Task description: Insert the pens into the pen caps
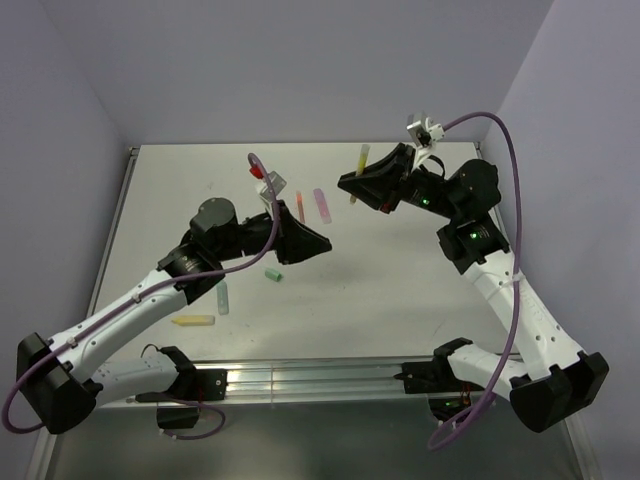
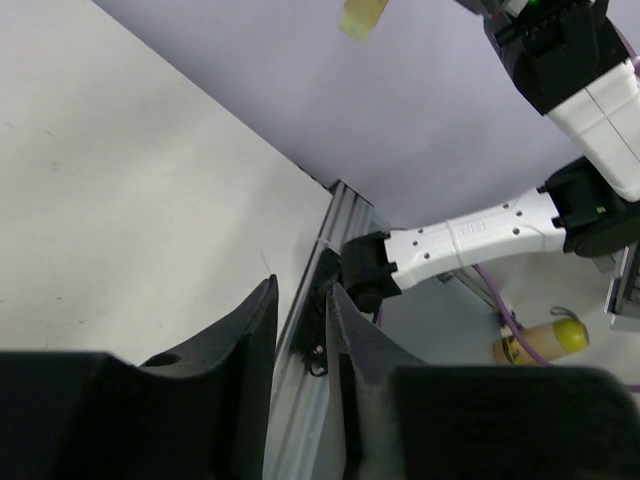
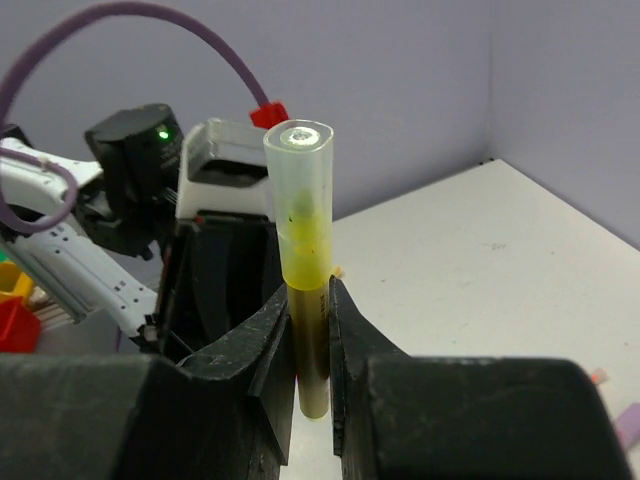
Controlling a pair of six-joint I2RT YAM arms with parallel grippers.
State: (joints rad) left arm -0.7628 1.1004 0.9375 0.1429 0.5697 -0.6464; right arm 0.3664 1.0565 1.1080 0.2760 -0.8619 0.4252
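The translucent yellow cap is already on the olive-yellow pen. My right gripper should tip downward and lower the pen beside the pink-purple pen.
My right gripper [image 1: 352, 184] is shut on an olive-yellow pen [image 1: 358, 172] and holds it nearly upright above the table's back middle. In the right wrist view the fingers [image 3: 270, 330] clamp the pen's olive body [image 3: 312, 340], and a translucent yellow cap [image 3: 300, 210] sits on its upper end. My left gripper [image 1: 322, 243] hangs in the air just left of and below it. Its jaws stand a narrow gap apart with nothing between them [image 2: 302, 330]. An orange-red pen [image 1: 299, 207], a pink-purple pen [image 1: 321, 204], a mint green pen [image 1: 223, 297], a yellow pen [image 1: 193, 321] and a green cap [image 1: 273, 274] lie on the table.
A metal rail [image 1: 300, 380] runs along the table's near edge and another along its left edge [image 1: 118, 215]. Purple walls close the back and both sides. The right arm's lower link [image 2: 470, 235] shows in the left wrist view.
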